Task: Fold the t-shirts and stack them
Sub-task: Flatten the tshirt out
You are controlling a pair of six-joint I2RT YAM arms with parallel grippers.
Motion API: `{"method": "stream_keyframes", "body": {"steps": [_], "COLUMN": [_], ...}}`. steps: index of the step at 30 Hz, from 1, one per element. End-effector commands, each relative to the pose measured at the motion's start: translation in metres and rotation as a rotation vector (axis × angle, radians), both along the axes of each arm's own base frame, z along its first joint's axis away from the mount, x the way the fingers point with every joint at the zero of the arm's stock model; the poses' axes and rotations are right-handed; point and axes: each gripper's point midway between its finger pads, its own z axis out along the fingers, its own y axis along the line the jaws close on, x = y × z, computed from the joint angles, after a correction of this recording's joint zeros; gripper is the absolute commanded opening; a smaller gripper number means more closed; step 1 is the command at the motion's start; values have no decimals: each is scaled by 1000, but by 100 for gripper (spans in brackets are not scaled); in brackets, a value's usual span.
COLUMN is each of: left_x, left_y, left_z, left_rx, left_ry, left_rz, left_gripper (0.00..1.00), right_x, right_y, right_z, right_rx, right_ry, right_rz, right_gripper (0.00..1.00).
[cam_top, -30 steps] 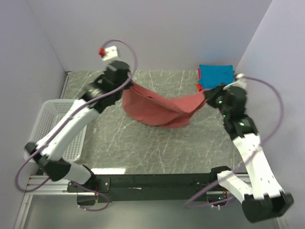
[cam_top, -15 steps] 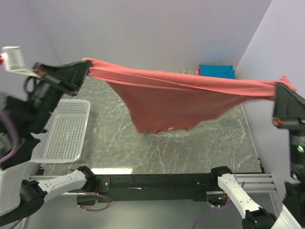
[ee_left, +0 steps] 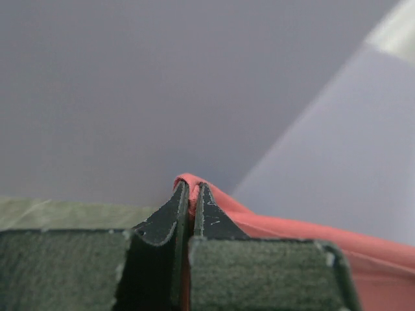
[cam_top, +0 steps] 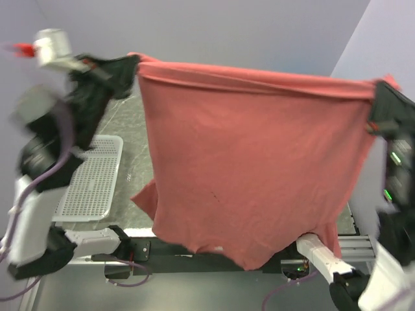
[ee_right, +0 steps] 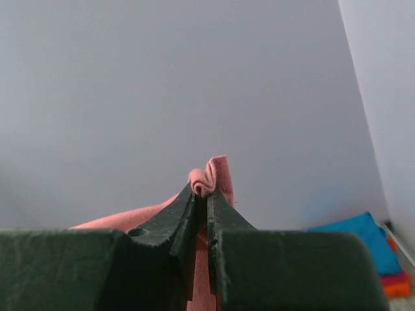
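Observation:
My right gripper moves down and outward toward the tabletop beside the folded teal-blue t-shirt next and releases the hem corner while still well above the table, because the salmon t-shirt hangs spread and taut.
The salmon t-shirt hangs spread out high above the table, filling the middle of the top view. My left gripper is shut on its upper left corner, my right gripper on its upper right corner. The top edge is stretched taut between them. In the left wrist view the left gripper pinches a fold of salmon cloth. In the right wrist view the right gripper clamps a bunched roll of the same cloth. Folded teal-blue and orange t-shirts lie low at the right.
A white mesh basket sits at the left of the marble table. Grey walls close in the back and both sides. The hanging shirt hides most of the table and the folded stack in the top view.
Both arms have risen and moved apart, lifting the salmon t-shirt off the table. It went from a sagging bundle to a flat sheet hanging close to the camera.

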Motion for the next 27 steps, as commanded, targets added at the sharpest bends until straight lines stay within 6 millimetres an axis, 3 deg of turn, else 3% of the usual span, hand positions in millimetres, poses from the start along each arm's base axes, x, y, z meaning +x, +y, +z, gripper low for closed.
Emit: {"method": "stream_keyframes", "body": {"steps": [1,3,4,6,7,8,9,10,11,12,13,14,15,16,19,20,21,22,23,25,26,27], "left_x": [101,144,185,217,240,250,258,271,276,283,292,299,301,305,307,302,300,297,290,277,265,255], "left_y": [27,29,52,63,60,52,48,44,44,42,48,48,49,51,47,46,43,39,39,35,33,26], "left_z": [-85,-130,-171,-231,-277,-302,-323,-358,-374,-384,-408,-408,-414,-424,-422,-433,-429,-431,-442,-444,-459,-452], "left_rx": [127,166,142,176,246,283,318,349,360,356,365,354,357,367,372,384,376,367,374,346,347,325], "left_ry": [261,377,483,625,711,752,785,845,873,885,931,931,953,975,956,973,962,965,993,1021,1063,1055], "left_rz": [435,407,464,515,518,488,470,465,464,450,454,440,432,435,410,392,374,348,337,313,296,274], "left_gripper": [1,1,1,1,2,23,37,54,83,94,99,99,99,99,99,99,99,99,99,99,99,99], "right_x": [131,176,217,257,291,309,326,355,369,392,404,414,424,433,427,421,412,395,385,355,346,333], "right_y": [-9,-8,4,8,18,24,32,39,49,55,62,67,70,73,82,83,82,83,86,88,89,90], "right_z": [-72,-100,-139,-170,-212,-229,-244,-285,-303,-349,-352,-364,-407,-394,-414,-417,-398,-424,-429,-442,-447,-456], "right_rx": [-32,-42,-43,-33,-40,-47,-49,-54,-58,-55,-54,-57,-55,-62,-91,-98,-94,-89,-86,-59,-57,-63], "right_ry": [265,331,424,473,563,595,609,687,715,800,805,830,935,921,997,1005,963,1020,1030,1059,1073,1102], "right_rz": [-168,-160,-101,-64,-22,8,41,68,123,145,183,210,221,228,238,231,214,215,220,243,254,265], "right_gripper": [0,0,0,0,0,0,0,0,0,13,27,39,63,72,83,83,84,84,84,84,84,84]}}
